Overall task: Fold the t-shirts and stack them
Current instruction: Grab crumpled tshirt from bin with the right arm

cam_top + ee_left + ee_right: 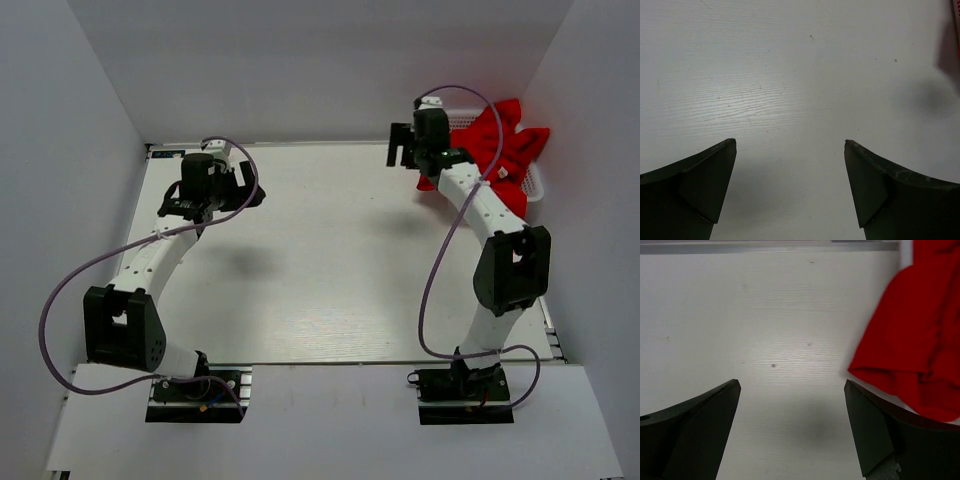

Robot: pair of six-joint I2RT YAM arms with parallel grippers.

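Note:
Since the red heap lies to the right of my right gripper in the top view, I should move it right over the crumpled red cloth (483, 138) (930, 345) and down.
Bright red t-shirts (505, 150) lie crumpled in a heap in and over a white lattice basket (537, 183) at the table's far right. In the right wrist view the red cloth (920, 345) hangs at the right, just beyond my right finger. My right gripper (402, 148) is open and empty over bare table, just left of the heap; it shows in its wrist view (792, 385). My left gripper (245, 188) is open and empty over bare table at the far left; it shows in its wrist view (790, 142). A small white label shows on the red cloth.
The white table (320, 260) is walled by white panels at the back and both sides. A metal rail (770, 246) runs along the table's far edge. Purple cables loop from both arms.

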